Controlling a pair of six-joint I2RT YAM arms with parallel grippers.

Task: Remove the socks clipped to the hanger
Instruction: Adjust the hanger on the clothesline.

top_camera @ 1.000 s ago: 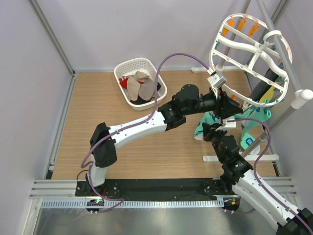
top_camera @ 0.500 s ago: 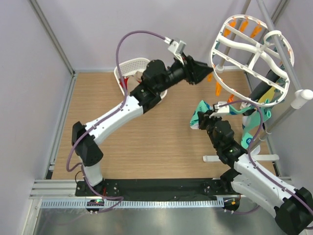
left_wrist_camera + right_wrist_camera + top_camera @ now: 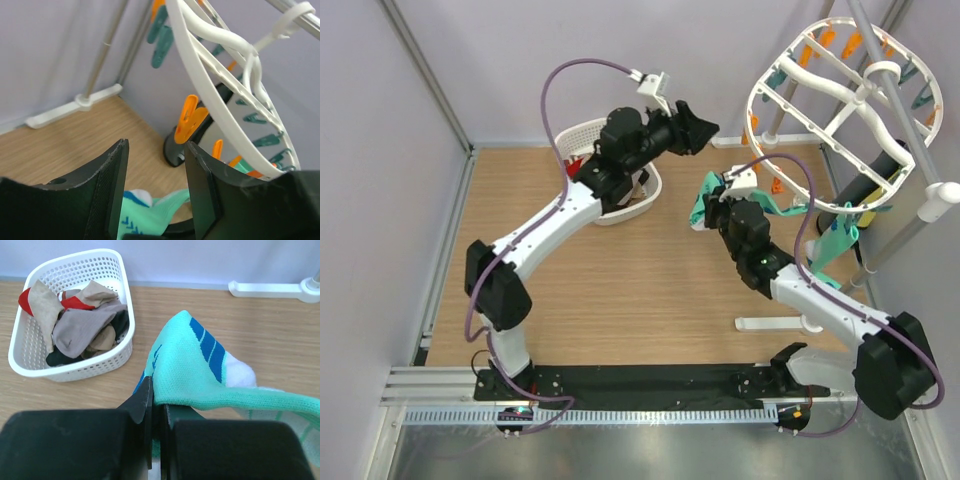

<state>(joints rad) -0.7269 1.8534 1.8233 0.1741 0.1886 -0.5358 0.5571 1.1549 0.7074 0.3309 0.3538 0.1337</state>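
Note:
My right gripper moves back and slightly up beside the hanger next, then releases the teal sock.
The white oval hanger [image 3: 835,100] hangs at the back right with orange and teal pegs; the left wrist view shows its ribs [image 3: 215,95] and an orange peg [image 3: 190,117] close by. My right gripper [image 3: 720,207] is shut on a teal sock [image 3: 705,200] with blue marks and a white toe [image 3: 200,365], held left of the hanger. A second teal sock [image 3: 840,238] dangles under the hanger. My left gripper [image 3: 700,128] is raised between basket and hanger, open with nothing between its fingers [image 3: 112,170].
A white perforated basket [image 3: 75,270] holding red, beige, grey and black socks stands at the back [image 3: 578,135], partly under my left arm. The drying stand's grey pole [image 3: 905,110] and white feet [image 3: 805,322] stand at the right.
My left arm swung up and back, away from the hanger's lower edge, its jaws widening. My right gripper carried the teal sock left and back. The hanger rocked.

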